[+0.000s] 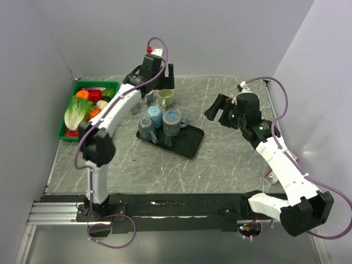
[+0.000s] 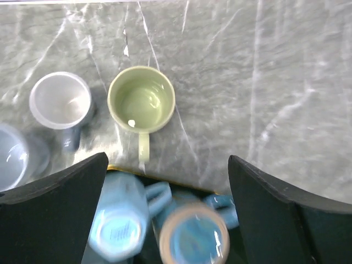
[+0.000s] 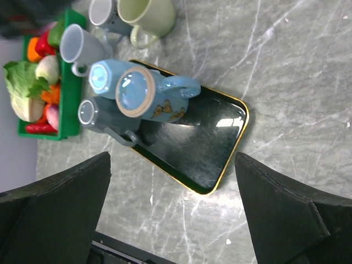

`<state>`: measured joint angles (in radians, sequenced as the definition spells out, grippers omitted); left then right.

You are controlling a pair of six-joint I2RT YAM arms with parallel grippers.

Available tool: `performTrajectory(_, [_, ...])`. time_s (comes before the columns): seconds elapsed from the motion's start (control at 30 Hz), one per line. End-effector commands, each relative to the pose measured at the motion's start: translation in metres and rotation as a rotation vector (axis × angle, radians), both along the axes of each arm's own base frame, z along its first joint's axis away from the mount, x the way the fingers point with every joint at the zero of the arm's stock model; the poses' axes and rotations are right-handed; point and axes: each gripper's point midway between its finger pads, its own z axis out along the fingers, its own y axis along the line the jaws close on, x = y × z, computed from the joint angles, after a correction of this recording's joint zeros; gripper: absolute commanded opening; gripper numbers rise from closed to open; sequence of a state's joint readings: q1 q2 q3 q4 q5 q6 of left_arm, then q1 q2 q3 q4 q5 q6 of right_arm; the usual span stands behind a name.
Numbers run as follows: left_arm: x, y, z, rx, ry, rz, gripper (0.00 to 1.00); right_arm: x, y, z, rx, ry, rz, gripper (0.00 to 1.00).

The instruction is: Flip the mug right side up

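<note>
Next, my left gripper draws back toward my base and lowers around the grey mug's handle (image 1: 153, 138). The handle lies below it and back that way, clear of the other mugs.
A pale green mug (image 2: 141, 100) stands upright on the marble table, mouth up, handle toward the tray; it also shows in the overhead view (image 1: 165, 98). My left gripper (image 2: 168, 162) hangs open above it with nothing between its fingers (image 2: 60, 209), and the mug sits apart from them. On the black tray (image 3: 220, 143) three mugs stand bottoms up: a light blue one (image 3: 107, 77), a blue one with a tan rim (image 3: 137, 91) and a grey one (image 3: 96, 113). My right gripper (image 3: 173, 159) is open and empty, high over the tray's near right edge.
Two grey mugs (image 2: 60, 100) (image 2: 11, 157) stand upright left of the green one. A green basket of vegetables (image 1: 85, 107) sits at the table's far left. Walls close in the left, back and right sides.
</note>
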<state>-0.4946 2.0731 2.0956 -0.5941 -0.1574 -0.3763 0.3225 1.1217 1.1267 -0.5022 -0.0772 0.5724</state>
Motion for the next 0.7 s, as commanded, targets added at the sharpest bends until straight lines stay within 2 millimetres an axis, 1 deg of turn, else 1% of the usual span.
performTrajectory(0.0, [-0.047,0.024,0.026,-0.03,0.026,0.048,0.96,0.004,-0.002,-0.003,-0.024,-0.019,0.009,1.0])
performTrajectory(0.03, [-0.061,0.033,0.038,-0.056,0.025,0.081,0.96,0.005,-0.003,-0.003,-0.03,-0.018,0.007,1.0])
performTrajectory(0.07, [-0.073,0.04,0.02,-0.043,0.075,0.099,0.96,0.005,-0.002,-0.005,-0.034,-0.014,0.012,1.0])
performTrajectory(0.1, [-0.083,0.044,0.017,-0.052,0.091,0.114,0.96,0.006,-0.002,-0.005,-0.035,-0.011,0.012,1.0])
performTrajectory(0.13, [-0.095,0.049,0.032,-0.107,0.074,0.143,0.96,0.006,-0.001,-0.005,-0.033,-0.007,0.019,1.0])
performTrajectory(0.17, [-0.109,0.052,0.013,-0.103,0.121,0.146,0.96,0.007,0.001,-0.007,-0.031,-0.003,0.022,1.0])
performTrajectory(0.2, [-0.117,0.053,0.011,-0.122,0.133,0.152,0.96,0.007,0.002,-0.007,-0.025,0.0,0.026,1.0])
performTrajectory(0.23, [-0.128,0.055,0.019,-0.168,0.13,0.166,0.96,0.008,0.004,-0.008,-0.014,0.008,0.033,1.0])
performTrajectory(0.27, [-0.138,0.053,0.004,-0.169,0.164,0.164,0.96,0.008,0.007,-0.01,-0.008,0.011,0.039,1.0])
performTrajectory(0.33, [-0.15,0.051,0.0,-0.205,0.181,0.178,0.96,0.01,0.008,-0.01,0.004,0.018,0.041,1.0])
performTrajectory(0.37, [-0.155,0.05,-0.012,-0.201,0.205,0.182,0.96,0.01,0.01,-0.013,0.007,0.028,0.046,0.99])
performTrajectory(0.47, [-0.165,0.045,-0.028,-0.212,0.258,0.211,0.97,0.01,0.011,-0.014,0.014,0.036,0.048,0.99])
performTrajectory(0.53, [-0.165,0.045,-0.038,-0.22,0.277,0.259,0.98,0.008,0.012,-0.017,0.016,0.047,0.046,1.0])
performTrajectory(0.57, [-0.168,0.045,-0.047,-0.216,0.294,0.276,0.98,0.008,0.011,-0.018,0.016,0.047,0.044,1.0])
performTrajectory(0.6, [-0.166,0.044,-0.051,-0.223,0.293,0.293,0.99,0.007,0.01,-0.018,0.016,0.047,0.041,1.0])
performTrajectory(0.67, [-0.164,0.047,-0.068,-0.224,0.316,0.35,0.96,0.005,0.009,-0.02,0.014,0.055,0.037,1.0])
